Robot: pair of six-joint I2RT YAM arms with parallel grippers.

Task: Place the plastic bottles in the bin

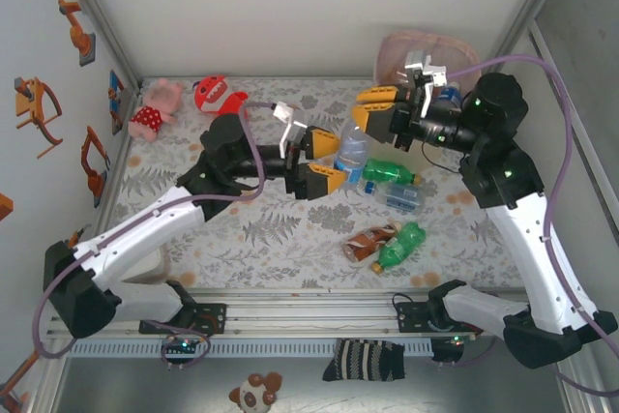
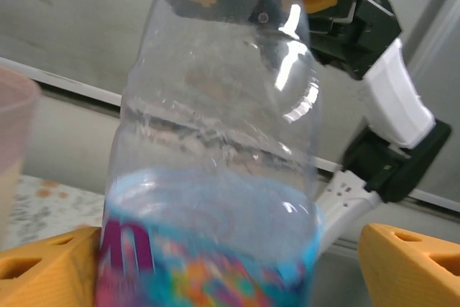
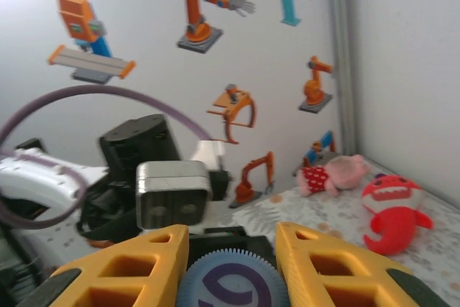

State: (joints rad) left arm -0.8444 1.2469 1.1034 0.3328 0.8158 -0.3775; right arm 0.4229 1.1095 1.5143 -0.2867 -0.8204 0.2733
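My right gripper swings outward next, turns downward over the pink-rimmed bin's opening [image 1: 398, 59] and releases the bottle's cap, with the left gripper open.
A clear plastic bottle [image 1: 354, 147] with a blue, colourful label [image 2: 215, 264] hangs in the air between both grippers. My right gripper [image 1: 375, 109] is shut on its ribbed blue cap [image 3: 228, 284], one orange finger on each side. My left gripper [image 1: 325, 162] stands open around the bottle's lower body; the bottle lies against the left finger and a gap shows before the right finger [image 2: 410, 264]. The pink-rimmed bin [image 1: 426, 49] stands at the back right, behind the right arm. More bottles lie on the mat: two green ones [image 1: 389, 171] [image 1: 401, 247], a crushed clear one [image 1: 404, 197] and an orange-labelled one [image 1: 368, 242].
A pink plush [image 1: 155, 108] and a red plush [image 1: 218, 94] lie at the back left of the leaf-patterned mat [image 1: 280, 229]. A striped sock [image 1: 366, 360] hangs over the front rail. White walls enclose the mat on three sides.
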